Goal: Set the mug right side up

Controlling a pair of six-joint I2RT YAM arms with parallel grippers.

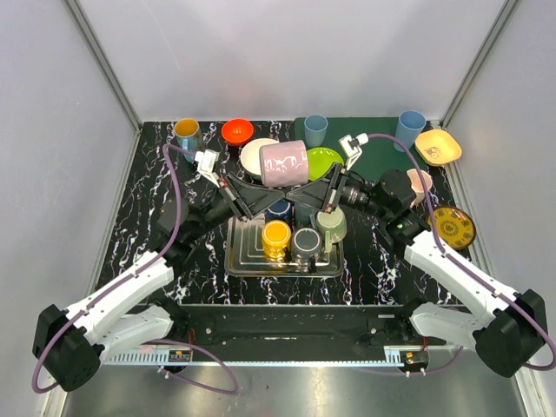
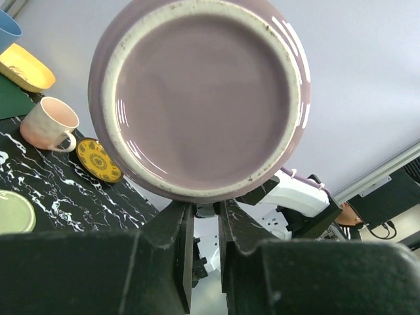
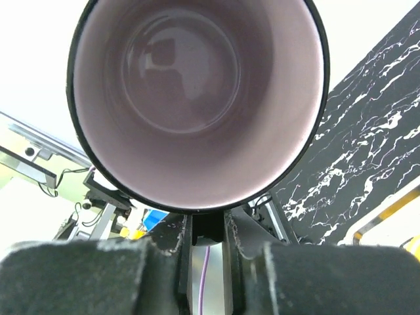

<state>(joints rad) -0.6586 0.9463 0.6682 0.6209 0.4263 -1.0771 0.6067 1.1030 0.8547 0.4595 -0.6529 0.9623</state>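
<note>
The right gripper turns downward next and lowers onto the tabletop beside the pink mug to release the mauve mug's handle, since the mauve mug's opening faces sideways.
A mauve mug is held on its side in the air above the tray, between both grippers. The left wrist view looks straight at its unglazed-rimmed base. The right wrist view looks into its open mouth, so the mouth faces right. My left gripper comes in under the mug from the left, its fingers close together under the base edge. My right gripper comes in from the right, its fingers closed on a dark handle piece below the rim.
A metal tray below holds a yellow mug, a dark mug and a pale green mug. Behind are an orange bowl, plates, blue cups and a yellow dish. A pink mug and a patterned saucer are at the right.
</note>
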